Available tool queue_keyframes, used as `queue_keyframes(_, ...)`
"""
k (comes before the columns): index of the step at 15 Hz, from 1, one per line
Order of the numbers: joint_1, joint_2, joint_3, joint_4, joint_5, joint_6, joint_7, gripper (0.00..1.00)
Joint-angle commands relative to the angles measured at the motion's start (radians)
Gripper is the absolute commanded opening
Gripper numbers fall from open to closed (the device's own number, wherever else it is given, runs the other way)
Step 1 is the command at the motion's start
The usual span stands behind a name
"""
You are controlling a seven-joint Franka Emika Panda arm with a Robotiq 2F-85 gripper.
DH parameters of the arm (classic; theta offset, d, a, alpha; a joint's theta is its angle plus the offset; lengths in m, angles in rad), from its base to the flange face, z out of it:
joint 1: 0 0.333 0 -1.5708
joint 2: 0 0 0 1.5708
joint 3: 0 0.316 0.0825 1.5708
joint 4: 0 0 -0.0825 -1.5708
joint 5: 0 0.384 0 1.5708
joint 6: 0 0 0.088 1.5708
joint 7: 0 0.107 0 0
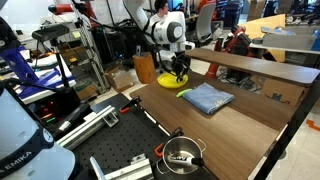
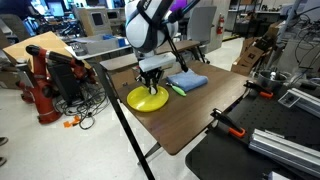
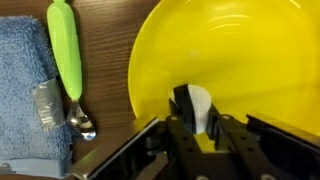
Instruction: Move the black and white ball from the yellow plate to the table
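Observation:
The robot's gripper should next lift off the plate [image 1: 168,85], move past the folded blue cloth and go down there to let go of the ball, since bare wood lies beyond the cloth.
The black and white ball [image 3: 195,105] sits between the fingers of my gripper [image 3: 197,126], over the near part of the yellow plate [image 3: 250,50]. The fingers press its two sides. I cannot tell whether the ball still touches the plate. In both exterior views the gripper [image 1: 179,72] [image 2: 152,86] points straight down, low over the plate [image 1: 168,85] [image 2: 140,100], which lies at one end of the wooden table [image 1: 200,130] [image 2: 190,115]. The ball can be seen between the gripper's fingers in the first exterior view.
A green-handled spoon [image 3: 66,50] [image 2: 177,88] lies beside the plate, and next to it a folded blue cloth [image 3: 25,90] [image 1: 208,97] [image 2: 187,80]. A metal pot [image 1: 182,155] stands on the black perforated board [image 1: 120,150]. A red-handled clamp [image 2: 228,122] is at the table's edge.

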Motion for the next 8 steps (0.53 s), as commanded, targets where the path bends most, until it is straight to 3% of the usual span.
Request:
queue_keyframes(1, -0.001, -0.089, -0.010, -0.081, -0.027, -0.018, -0.007, 0.06)
queue_keyframes(8, -0.115, -0.278, -0.012, -0.239, -0.009, 0.006, -0.101, 0.06)
